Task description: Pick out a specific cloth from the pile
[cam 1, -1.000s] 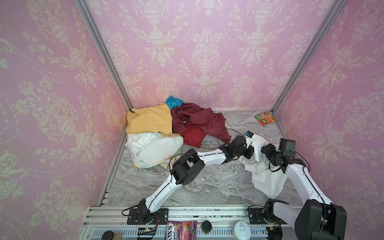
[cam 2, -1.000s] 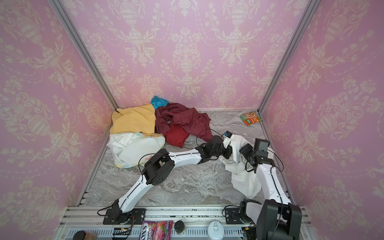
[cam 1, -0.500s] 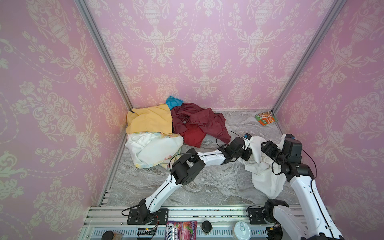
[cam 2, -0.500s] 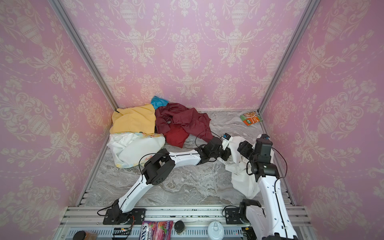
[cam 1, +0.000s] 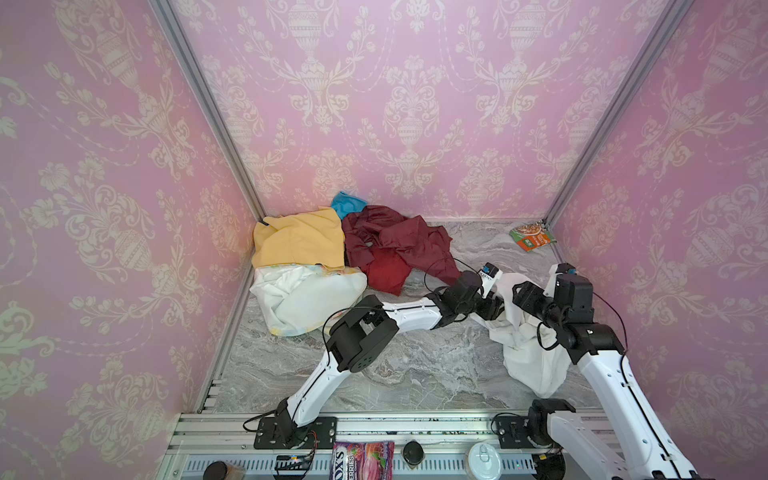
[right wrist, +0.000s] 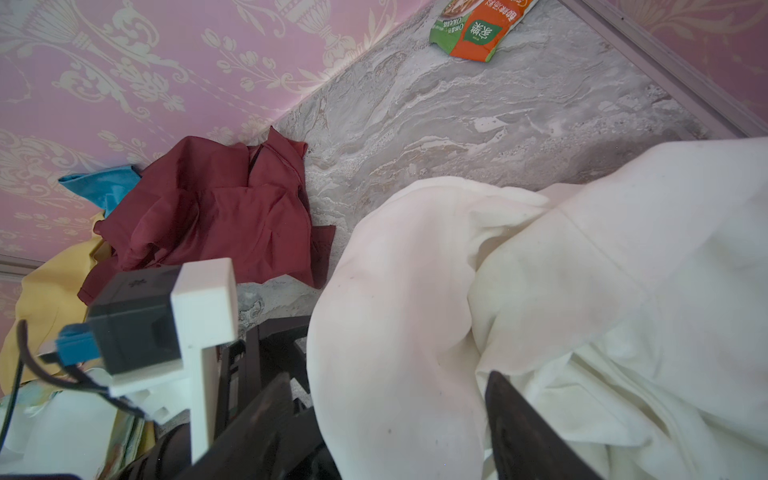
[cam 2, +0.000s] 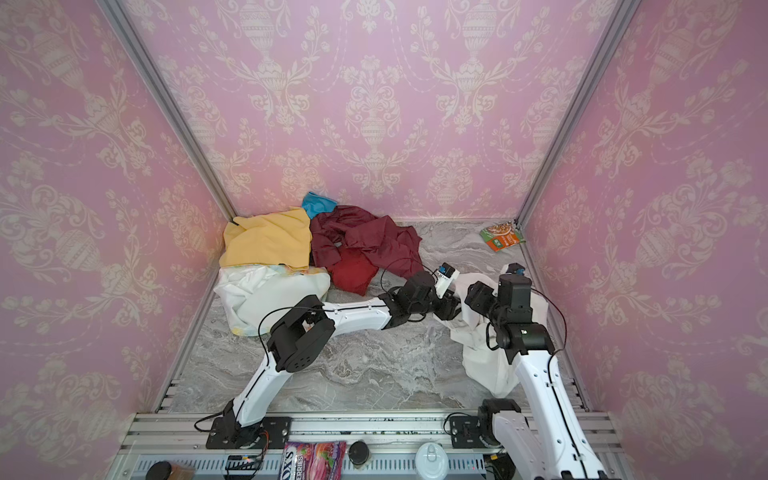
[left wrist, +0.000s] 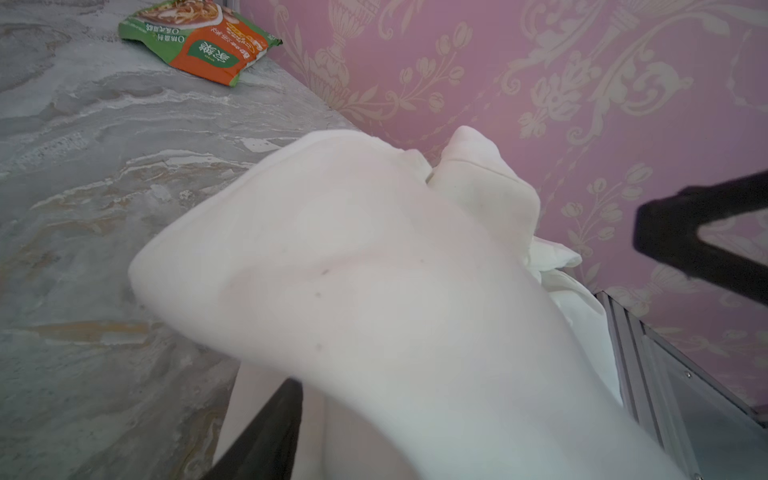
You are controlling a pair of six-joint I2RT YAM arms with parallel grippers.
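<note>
A bulge of the white cloth already stands between the right gripper's spread fingers. Next, my right gripper turns over the cloth's raised fold, fingers astride, and closes them.
The plain white cloth lies crumpled on the right of the marble floor, apart from the pile, with one fold raised between the two grippers. In both top views my left gripper reaches across into that fold. In the left wrist view one dark finger stands well off to the side and the cloth drapes over the other, so its jaws are open. My right gripper is open with a bulge of cloth between its spread fingers. The pile sits at the back left: yellow, maroon, red, blue and flower-print cloths.
A green and orange snack packet lies in the back right corner. Pink patterned walls close in three sides. A candy bag and a can sit on the front rail. The left arm's wrist camera is close beside my right gripper.
The left gripper, shut on the white cloth before, has opened. The right arm has lifted its elbow and swung a little nearer the wall. The left arm has drawn back a little to the left.
</note>
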